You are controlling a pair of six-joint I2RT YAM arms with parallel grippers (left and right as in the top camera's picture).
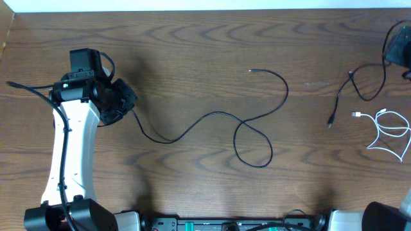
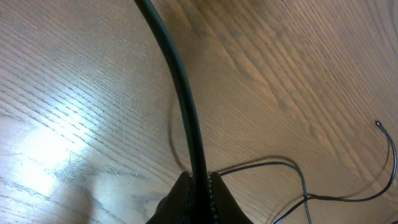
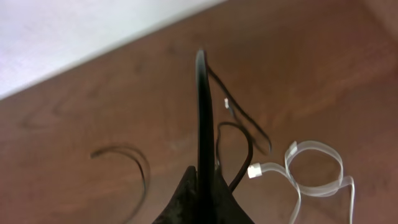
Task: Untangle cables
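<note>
The black cable crosses itself beside the loop (image 1: pixel 235 142) (image 2: pixel 306 198). My left gripper needs to go down and toward the right in the overhead view next, to release the cable there.
A long thin black cable (image 1: pixel 218 114) runs from my left gripper (image 1: pixel 125 106) across the table's middle, makes one loop, and ends in a small plug at the centre back. In the left wrist view the jaws (image 2: pixel 200 186) are shut on this black cable (image 2: pixel 186 106). A short black cable (image 1: pixel 363 93) lies at the right and rises to my right gripper (image 1: pixel 397 48) at the frame's edge. In the right wrist view the jaws (image 3: pixel 202 180) are shut on it (image 3: pixel 200 112). A white cable (image 1: pixel 392 131) lies coiled apart from the black ones, and also shows in the right wrist view (image 3: pixel 314 165).
The wooden table ends at a white strip along the back (image 1: pixel 192 5). The arm bases and a rail (image 1: pixel 225 224) stand along the front edge. My left arm's white link (image 1: pixel 70 154) reaches over the left side.
</note>
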